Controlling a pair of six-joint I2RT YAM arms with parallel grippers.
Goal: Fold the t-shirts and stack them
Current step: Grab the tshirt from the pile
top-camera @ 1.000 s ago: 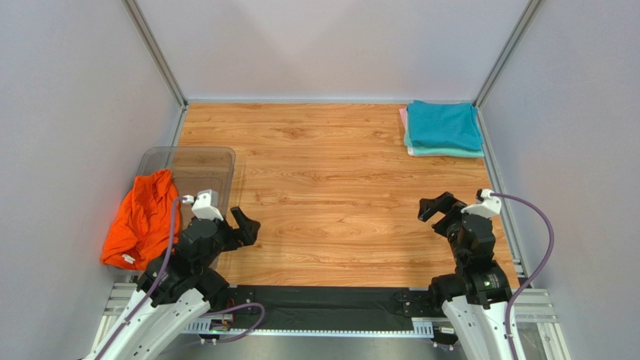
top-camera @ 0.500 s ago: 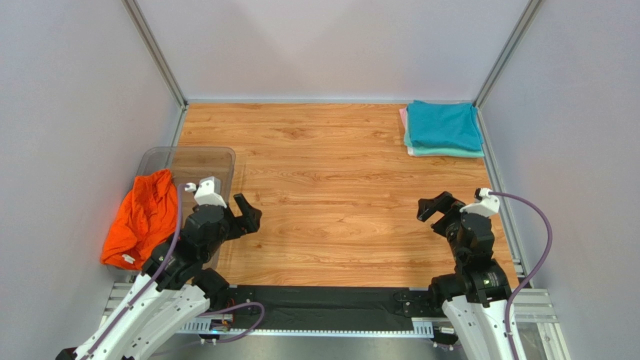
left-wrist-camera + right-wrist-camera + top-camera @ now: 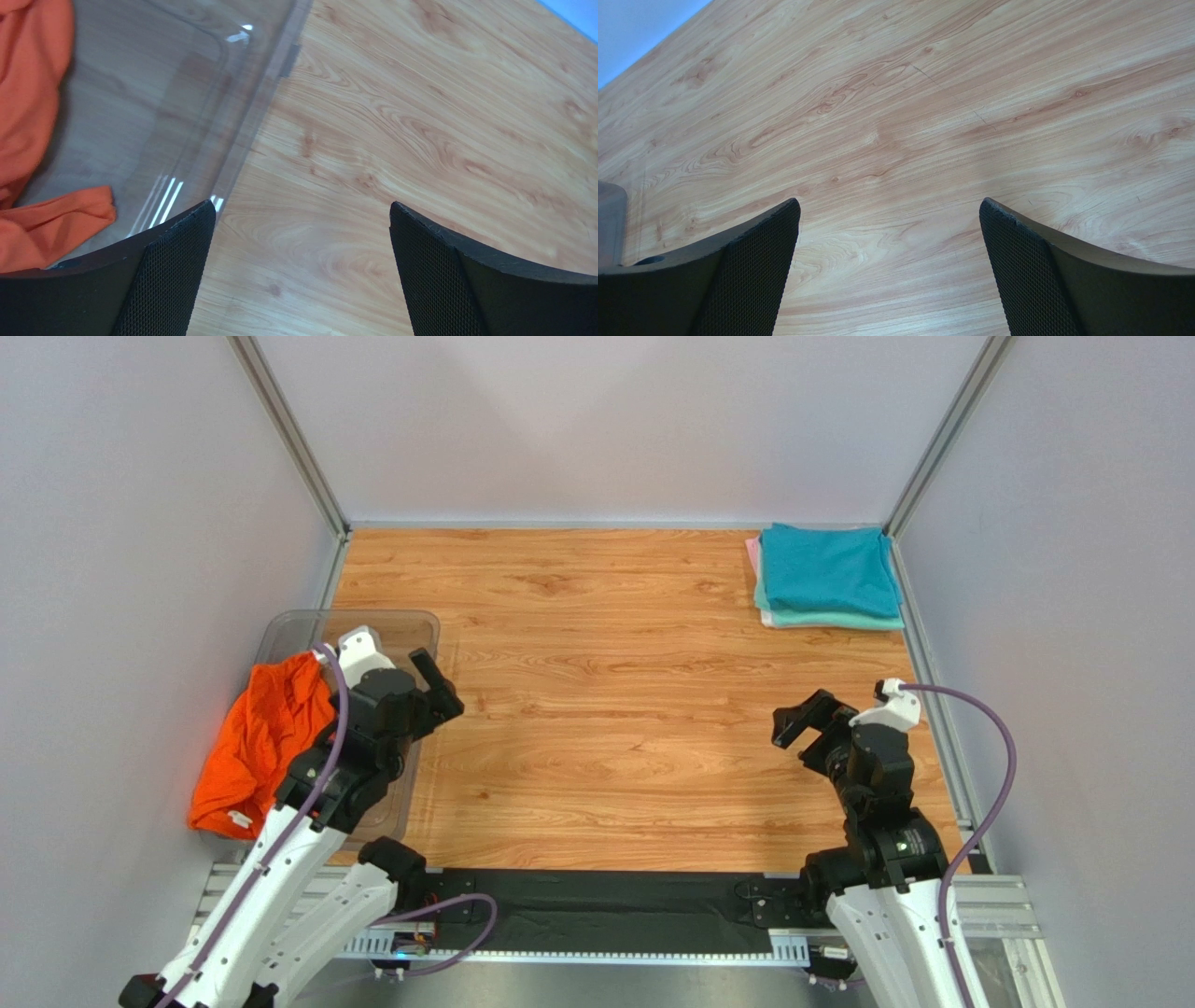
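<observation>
My left gripper will next go down, back and to the left in the top view, onto the orange t-shirt's fold inside the tub (image 3: pixel 70 213), as the fold sticks out of the heap.
A crumpled bright orange t-shirt (image 3: pixel 264 744) hangs over the left side of a clear plastic tub (image 3: pixel 376 636) at the table's left edge; it also shows in the left wrist view (image 3: pixel 31 140). A folded stack sits at the far right corner: a teal t-shirt (image 3: pixel 828 569) on top, a mint green one (image 3: pixel 828 622) under it, a pale pink edge (image 3: pixel 753 560) at its left. My left gripper (image 3: pixel 435 689) is open and empty, above the tub's right rim (image 3: pixel 260 126). My right gripper (image 3: pixel 800 721) is open and empty over bare wood at the near right.
Grey walls enclose the wooden table (image 3: pixel 617 672) on three sides, with metal posts at the back corners. A black strip (image 3: pixel 603 903) runs along the near edge between the arm bases.
My left arm has swung left and away from me, from beside the tub's near right corner to over its right rim. My right gripper has shifted slightly left.
</observation>
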